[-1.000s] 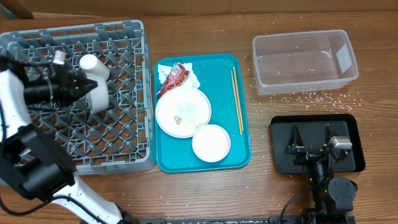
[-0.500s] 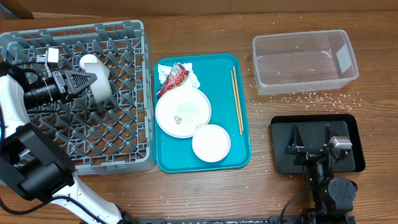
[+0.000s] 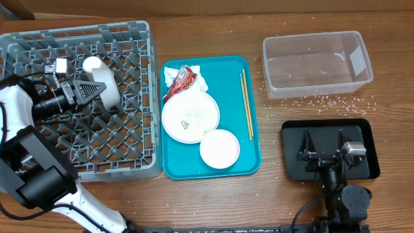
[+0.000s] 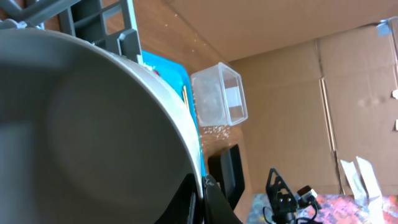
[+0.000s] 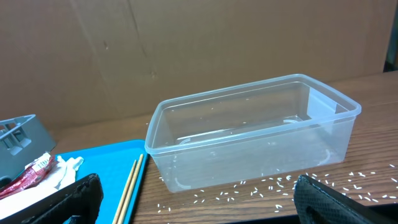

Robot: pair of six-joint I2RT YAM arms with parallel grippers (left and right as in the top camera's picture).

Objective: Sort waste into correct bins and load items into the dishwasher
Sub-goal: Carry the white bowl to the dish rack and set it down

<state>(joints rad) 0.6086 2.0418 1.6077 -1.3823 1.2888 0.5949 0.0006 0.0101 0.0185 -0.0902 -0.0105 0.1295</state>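
My left gripper lowers and comes back next, tipping the white bowl down onto the rack's bare wires (image 3: pixel 112 122), as that patch lies clear of the cup.
My left gripper (image 3: pixel 98 88) is over the grey dish rack (image 3: pixel 132 39) and is shut on the rim of the white bowl (image 3: pixel 110 96), which stands tilted on its edge in the rack. In the left wrist view the bowl (image 4: pixel 87 124) fills the left half of the frame with the jaws (image 4: pixel 202 190) pinched on its rim. A small white cup (image 3: pixel 92 65) sits against the bowl. On the teal tray (image 3: pixel 249 162) lie the napkin (image 3: pixel 200 82), red-and-white wrapper (image 3: pixel 182 81), white plate (image 3: pixel 191 116) and small white bowl (image 3: pixel 220 149). My right gripper (image 3: pixel 324 137) rests open over the black tray (image 3: pixel 365 126).
The clear tub (image 3: pixel 317 65) stands at the back right and also shows in the right wrist view (image 5: pixel 249 134). Rice grains (image 3: pixel 323 101) lie scattered on the wood in front of it. Chopsticks (image 3: pixel 246 103) lie along the teal tray's right side.
My left gripper has shifted slightly right and turned inside the rack with the white bowl in it. The right arm has not moved.
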